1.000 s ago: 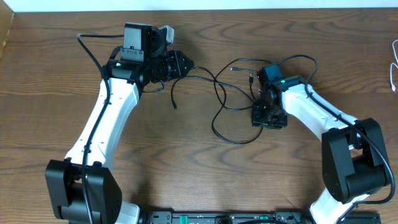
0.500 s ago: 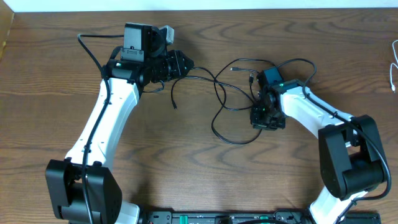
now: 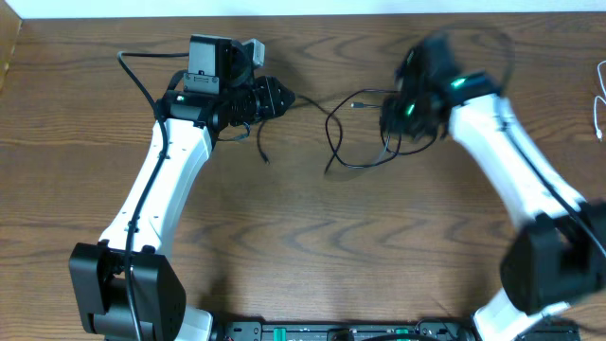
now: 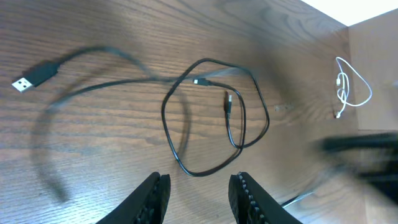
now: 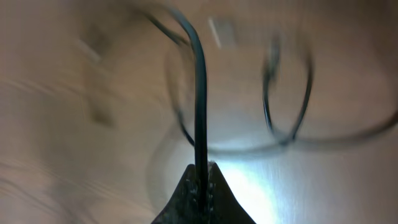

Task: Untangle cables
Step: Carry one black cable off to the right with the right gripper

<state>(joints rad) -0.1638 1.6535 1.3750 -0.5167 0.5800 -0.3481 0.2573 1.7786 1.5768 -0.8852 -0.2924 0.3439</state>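
I will move my right gripper to the right in the overhead view next, toward the white cable [image 3: 598, 99], because that side of the table is clear of the remaining black loops.
A black cable [image 3: 365, 165] lies in loose loops on the wooden table between the arms. In the left wrist view its loop [image 4: 164, 112] and USB plug [image 4: 25, 81] rest on the wood. My right gripper [image 3: 396, 121], blurred by motion, is shut on a strand of the black cable [image 5: 199, 93], which rises straight out of the closed tips [image 5: 202, 169]. My left gripper [image 3: 287, 98] sits at the cable's left end; its jaws [image 4: 199, 180] stand apart over bare wood with nothing between them. A white cable [image 3: 598, 99] lies coiled at the far right edge [image 4: 348, 87].
The table's back edge meets a white strip just behind both grippers. Thick black wires run along each arm. A dark rail lies along the table's front edge [image 3: 341, 332].
My right gripper has shut on the black cable and swung up toward the back of the table, pulling it away while the other cable's loops stay in place. The left arm has stayed still.
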